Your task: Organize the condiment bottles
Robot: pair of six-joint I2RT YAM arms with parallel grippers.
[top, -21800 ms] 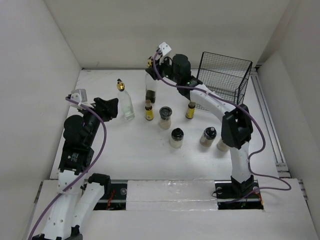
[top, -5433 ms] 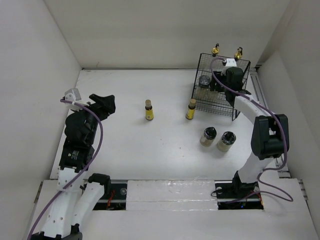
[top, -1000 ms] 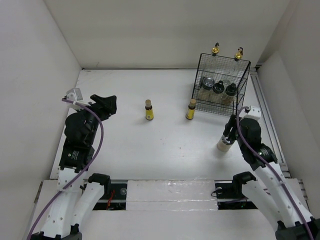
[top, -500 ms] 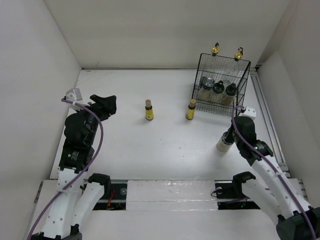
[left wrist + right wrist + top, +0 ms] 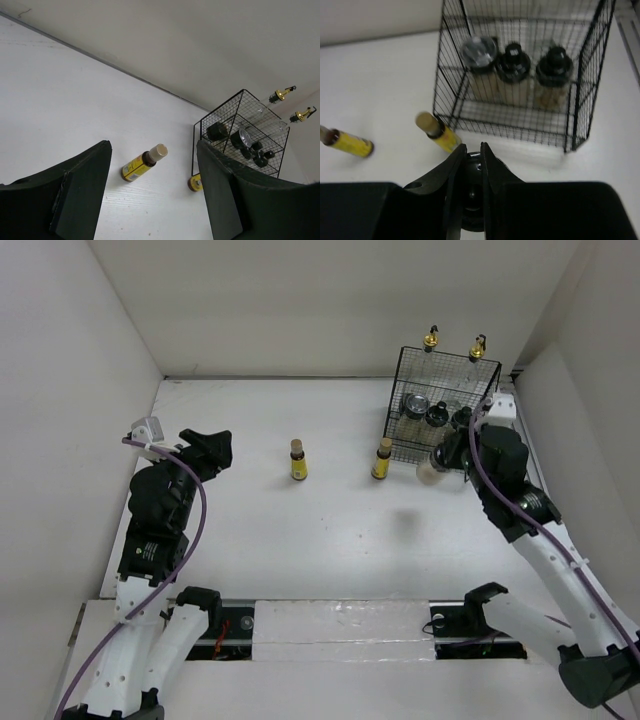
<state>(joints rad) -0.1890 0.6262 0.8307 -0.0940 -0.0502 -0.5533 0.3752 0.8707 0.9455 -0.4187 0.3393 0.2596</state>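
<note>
Next I need to shift my right gripper outward and to the left in the top view, then down into the basket's front corner by the yellow bottle (image 5: 404, 450) (image 5: 472, 109), which is empty.
My right gripper (image 5: 447, 455) is shut on the dark lid of a squat shaker jar (image 5: 432, 468) and holds it in the air just in front of the black wire basket (image 5: 478, 445). In the right wrist view the fingers (image 5: 455, 160) pinch the lid (image 5: 471, 172). Three shaker jars (image 5: 437, 413) stand in the basket's front row, with two tall gold-pourer bottles (image 5: 431, 338) behind them. Two small yellow bottles (image 5: 298, 461) (image 5: 381, 458) stand on the table. My left gripper (image 5: 205, 448) is open and empty at the far left.
White walls close in the table on the left, back and right. The basket (image 5: 520, 125) fills the back right corner. In the left wrist view one yellow bottle lies ahead between the open fingers, and the basket (image 5: 220, 150) lies beyond the right finger.
My right gripper has lifted the last shaker jar off the table at the front right and carried it up toward the basket. The left arm has not moved.
</note>
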